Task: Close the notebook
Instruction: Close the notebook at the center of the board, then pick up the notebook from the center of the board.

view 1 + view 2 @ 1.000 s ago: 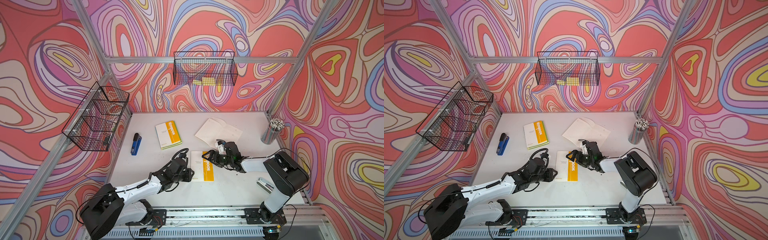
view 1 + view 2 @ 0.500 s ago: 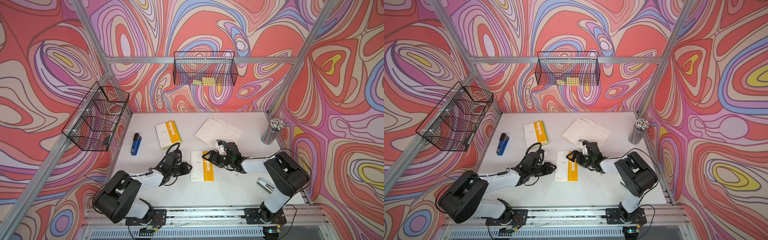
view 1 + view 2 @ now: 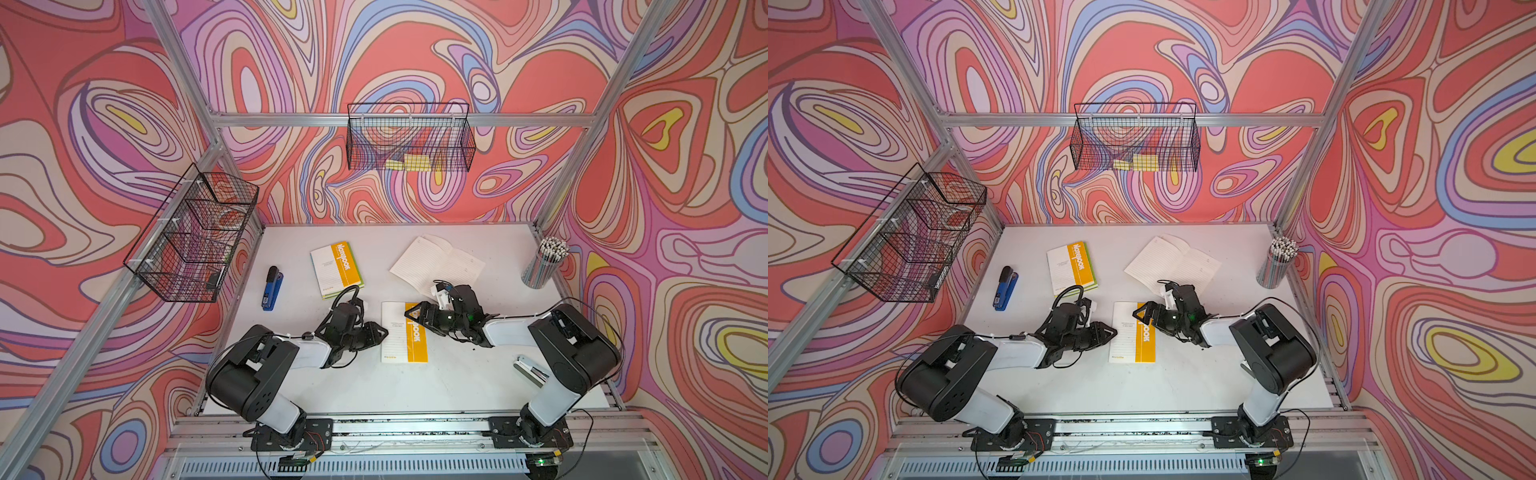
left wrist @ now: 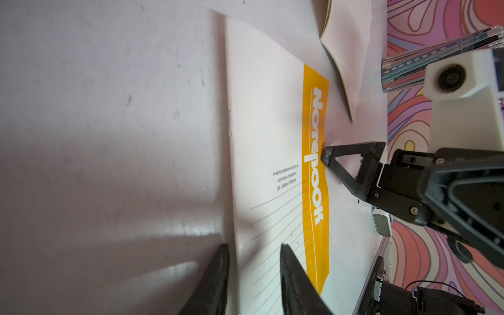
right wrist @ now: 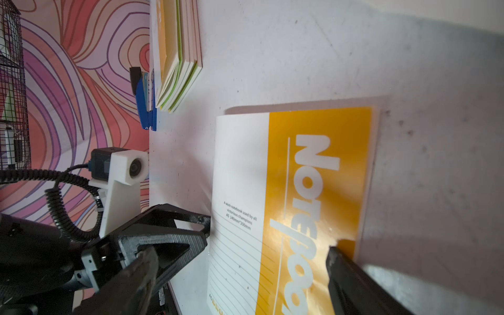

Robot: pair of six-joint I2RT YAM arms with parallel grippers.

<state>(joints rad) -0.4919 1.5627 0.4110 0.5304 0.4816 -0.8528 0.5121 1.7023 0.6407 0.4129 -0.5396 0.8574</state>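
My left gripper stays low at the table next and closes its fingers onto the notebook's white edge (image 3: 382, 342) (image 4: 237, 262), since that edge already lies between the open fingers.
A white-and-orange notebook (image 3: 403, 332) (image 3: 1133, 337) lies shut, cover up, mid-table. My left gripper (image 3: 384, 332) (image 4: 253, 246) is open at its left edge, with one finger over the table and one over the cover. My right gripper (image 3: 413, 318) (image 5: 240, 253) is open wide. Its lower fingertip (image 5: 336, 255) rests on the orange band, and the other finger is raised off the cover. Behind them a second notebook (image 3: 436, 262) (image 3: 1172, 262) lies open, lined pages up, with no gripper on it.
A stack of notebooks (image 3: 336, 269) and a blue stapler (image 3: 272, 289) lie at the back left. A pencil cup (image 3: 542, 266) stands at the right wall, a silver stapler (image 3: 530, 372) lies by the right arm's base, and wire baskets (image 3: 409, 137) (image 3: 193, 235) hang on the walls.
My left arm folded back and low, and its gripper slid away from the front edge, up to the closed notebook's left edge. The right arm and both notebooks stayed put.
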